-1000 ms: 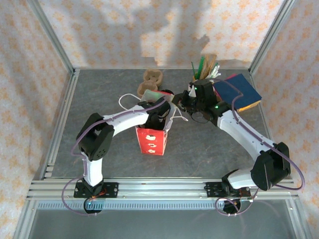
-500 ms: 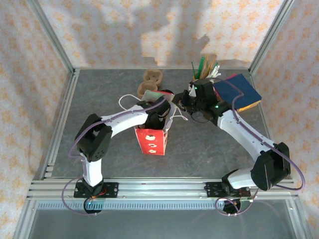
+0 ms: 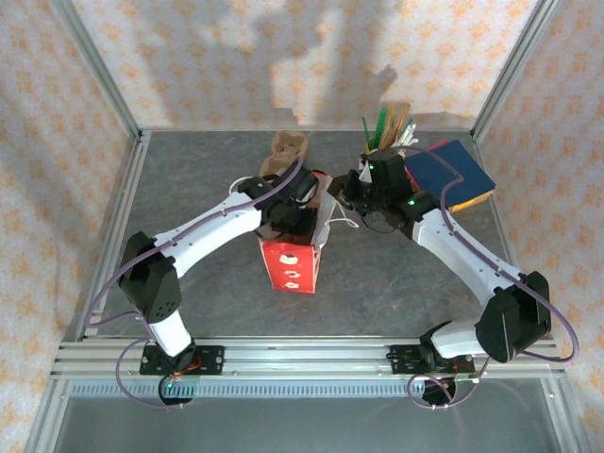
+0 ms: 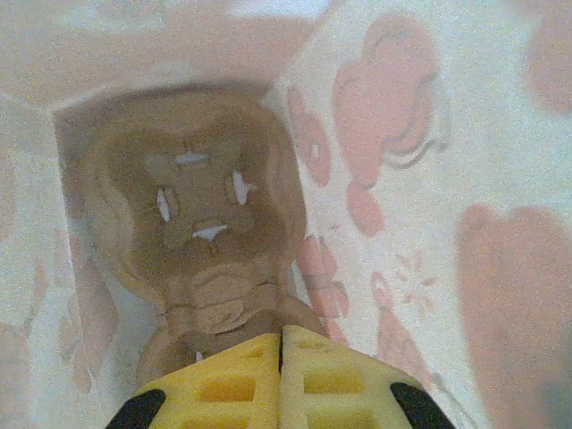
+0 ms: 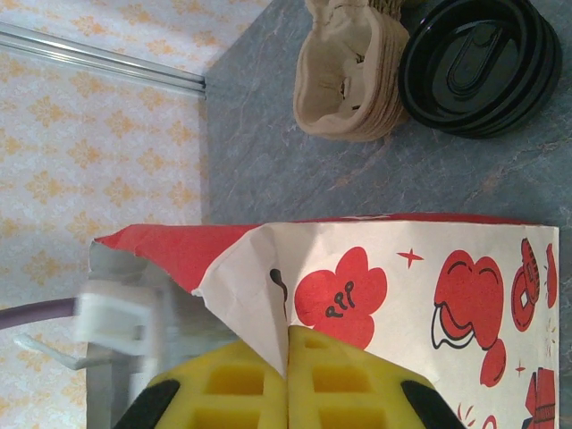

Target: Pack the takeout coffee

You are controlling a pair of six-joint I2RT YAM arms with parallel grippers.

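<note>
The left gripper will next lift up out of the bag's opening, empty, and move away from the right gripper to open over the tabletop, since the carrier is inside the bag.
The red bag stands upright mid-table, printed red on white on the side facing the right wrist camera. My right gripper is shut on a fold of its rim, at the bag's far right corner. My left gripper reaches down into the bag's mouth. Its pads are shut, and a brown pulp carrier lies well below them on the bottom of the bag. The takeout coffee is hidden.
A stack of brown pulp carriers and a stack of black lids lie beyond the bag, the carriers at the back. A holder of utensils and a blue pad stand at the back right.
The left arm has stretched out, its elbow swinging left and its wrist shifting toward the far side over the bag. The right arm and the bag have stayed in place.
</note>
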